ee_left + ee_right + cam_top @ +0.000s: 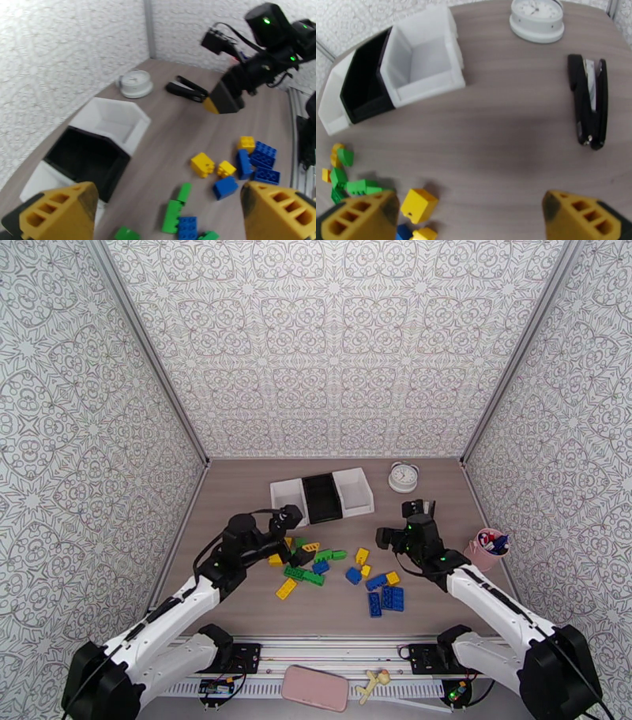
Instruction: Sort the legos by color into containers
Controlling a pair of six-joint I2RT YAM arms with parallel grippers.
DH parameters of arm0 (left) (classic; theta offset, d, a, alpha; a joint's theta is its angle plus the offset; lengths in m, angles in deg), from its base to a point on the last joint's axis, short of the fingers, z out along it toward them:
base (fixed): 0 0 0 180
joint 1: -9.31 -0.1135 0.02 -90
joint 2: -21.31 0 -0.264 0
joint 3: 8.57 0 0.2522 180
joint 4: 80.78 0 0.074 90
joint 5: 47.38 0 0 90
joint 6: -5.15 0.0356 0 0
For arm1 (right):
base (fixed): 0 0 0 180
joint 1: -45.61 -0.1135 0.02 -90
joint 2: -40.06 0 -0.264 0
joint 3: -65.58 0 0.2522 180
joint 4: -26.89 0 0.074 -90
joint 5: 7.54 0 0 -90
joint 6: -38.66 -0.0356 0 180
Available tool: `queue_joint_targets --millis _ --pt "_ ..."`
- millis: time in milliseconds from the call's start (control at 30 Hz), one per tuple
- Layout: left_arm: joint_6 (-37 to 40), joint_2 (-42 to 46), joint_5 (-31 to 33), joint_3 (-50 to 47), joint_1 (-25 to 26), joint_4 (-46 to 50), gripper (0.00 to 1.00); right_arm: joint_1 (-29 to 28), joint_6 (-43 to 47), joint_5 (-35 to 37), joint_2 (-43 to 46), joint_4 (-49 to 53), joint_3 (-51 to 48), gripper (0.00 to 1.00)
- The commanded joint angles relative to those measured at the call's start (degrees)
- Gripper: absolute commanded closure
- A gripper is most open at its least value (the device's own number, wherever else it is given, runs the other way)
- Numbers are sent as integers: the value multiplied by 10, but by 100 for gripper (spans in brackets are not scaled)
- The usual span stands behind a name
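Note:
The right gripper will next move down and across toward the pile until its fingers are on both sides of the yellow lego [419,204] nearest the second white bin, because that lego is outside them.
Green [304,575], yellow [362,556] and blue legos [393,598] lie scattered on the table in front of the containers, a row of a white bin [278,491], a black bin [322,512] and a second white bin [365,494]. My left gripper [288,526] hovers open over the left end of the pile, just before the bins. In its wrist view the gripper [168,221] holds nothing, with green legos [173,211] below. My right gripper [395,530] stands open right of the pile. Its wrist view shows the gripper [472,221] over bare table, a yellow lego [419,204] by its left finger [359,217].
A white clock [404,476] stands right of the bins, with a black stapler [588,102] just in front of it. A pink pen cup [488,548] sits by the right wall. A pink phone [315,687] and a small wooden figure [373,684] lie by the arm bases.

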Motion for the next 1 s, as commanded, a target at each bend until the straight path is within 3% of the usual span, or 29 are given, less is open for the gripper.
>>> queue_joint_targets --millis 0,200,667,833,967 --pt "50 -40 -91 10 31 22 0 -14 0 5 -6 140 33 0" --pt "55 -94 -132 31 33 33 0 -32 -13 -12 -62 193 80 0" --pt "131 -74 -62 31 39 110 0 -112 -179 6 -256 173 185 5" --pt "139 -69 -51 31 38 115 0 -134 -192 -8 -315 177 219 6" --pt "132 -70 -46 31 38 110 0 -139 -193 -2 -339 171 226 13"
